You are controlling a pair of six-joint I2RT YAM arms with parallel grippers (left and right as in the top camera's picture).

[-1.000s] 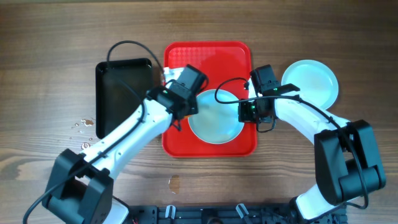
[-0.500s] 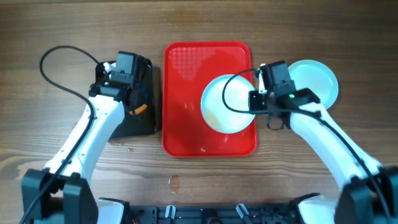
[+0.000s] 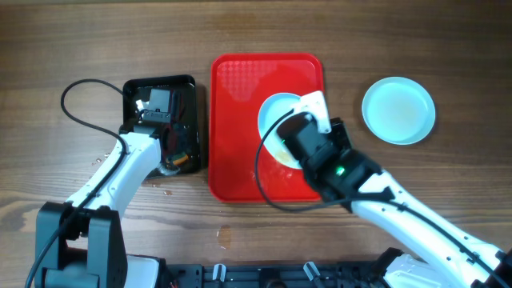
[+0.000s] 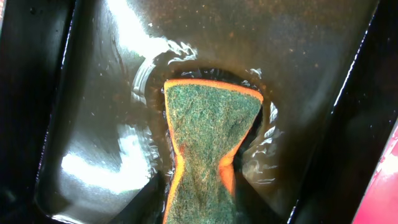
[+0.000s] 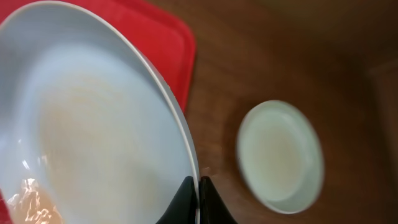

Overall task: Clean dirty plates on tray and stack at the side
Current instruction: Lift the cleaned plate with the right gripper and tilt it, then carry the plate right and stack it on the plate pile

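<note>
My right gripper should next carry the plate it is holding to the right in the overhead view to the second plate (image 3: 398,110) (image 5: 280,157), lower it and let it go on top.
The red tray (image 3: 236,120) lies mid-table. My right gripper (image 3: 308,114) is shut on the rim of one pale plate (image 3: 276,120) and holds it tilted above the tray's right half. In the right wrist view my jaws (image 5: 198,196) pinch that plate's (image 5: 93,124) edge. A second plate (image 3: 398,110) sits on the wood at the right and also shows in the right wrist view (image 5: 281,155). A third plate is not visible. My left gripper (image 3: 171,152) is shut on a green and orange sponge (image 4: 208,124) pressed into the wet black tray (image 3: 138,92).
The black tray (image 4: 93,93) holds shallow water and sits just left of the red tray. Water drops lie on the wood near its lower left corner (image 3: 102,160). A cable loops from each arm over the table.
My right arm has lifted the plate up off the red tray. My left gripper has moved the sponge from over the red tray into the black tray.
</note>
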